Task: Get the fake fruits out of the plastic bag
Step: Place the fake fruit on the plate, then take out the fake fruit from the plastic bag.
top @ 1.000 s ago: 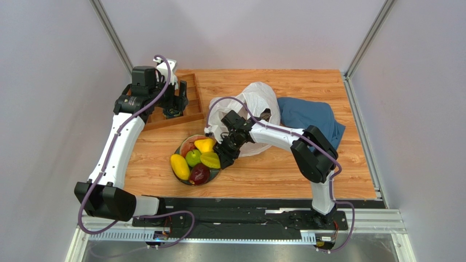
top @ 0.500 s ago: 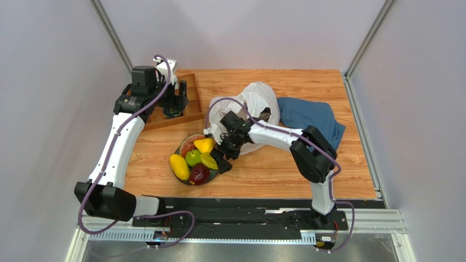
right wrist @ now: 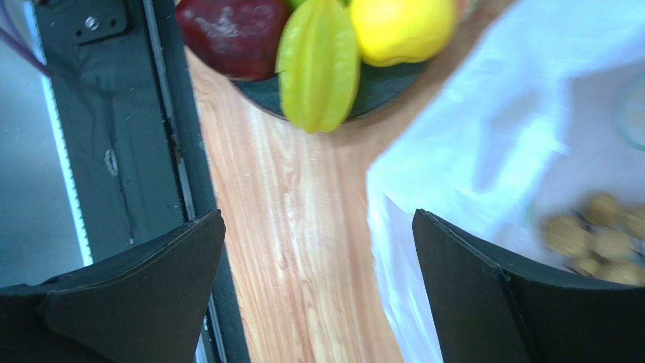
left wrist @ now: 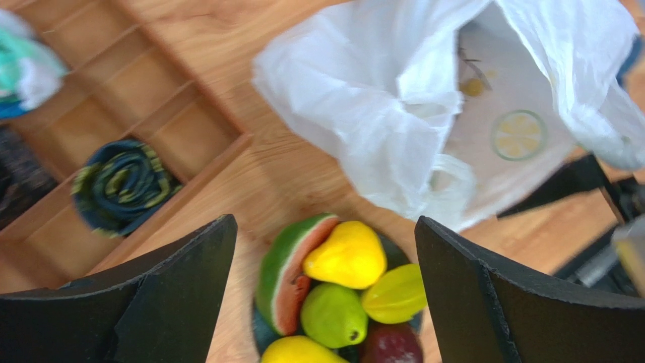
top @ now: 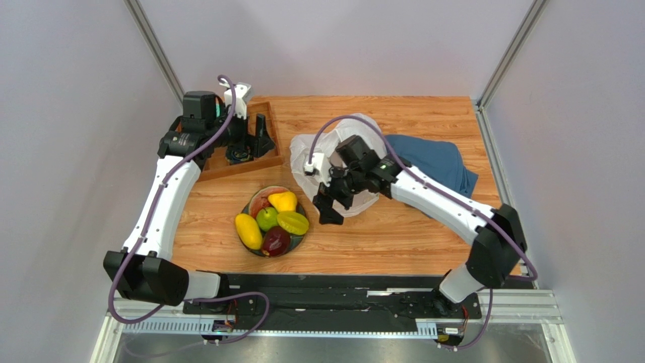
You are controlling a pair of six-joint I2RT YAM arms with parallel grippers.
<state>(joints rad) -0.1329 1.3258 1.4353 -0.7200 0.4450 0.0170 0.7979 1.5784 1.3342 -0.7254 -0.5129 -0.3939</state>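
Observation:
My right gripper moves outward and down onto the tan longan bunch [right wrist: 598, 234] next, since that bunch lies below and outward of it, still inside the bag.
Several fake fruits lie in a dark bowl [top: 300, 240]: a watermelon slice [top: 260, 203], a yellow pear [top: 284, 200], a green apple [top: 266, 218], a mango [top: 248, 231], a star fruit [top: 294, 222] and a dark red fruit [top: 275, 241]. The white plastic bag [top: 344, 144] lies just right of the bowl, a lemon slice [left wrist: 518, 134] printed on it. A tan longan bunch [right wrist: 598, 234] shows inside it. My right gripper [top: 325, 202] hangs open and empty between bowl and bag. My left gripper [top: 255, 142] is open over the wooden tray [top: 219, 168], its camera facing the fruits.
The tray's compartments hold a rolled dark green item [left wrist: 121, 185] and a teal-and-white item [left wrist: 23, 68]. A dark blue cloth [top: 431, 162] lies right of the bag. The black base rail [right wrist: 113, 151] runs along the table's near edge.
My right gripper opened, left the star fruit in the bowl and drew back toward the bag; its elbow swung out to the right. The left gripper tilted up slightly.

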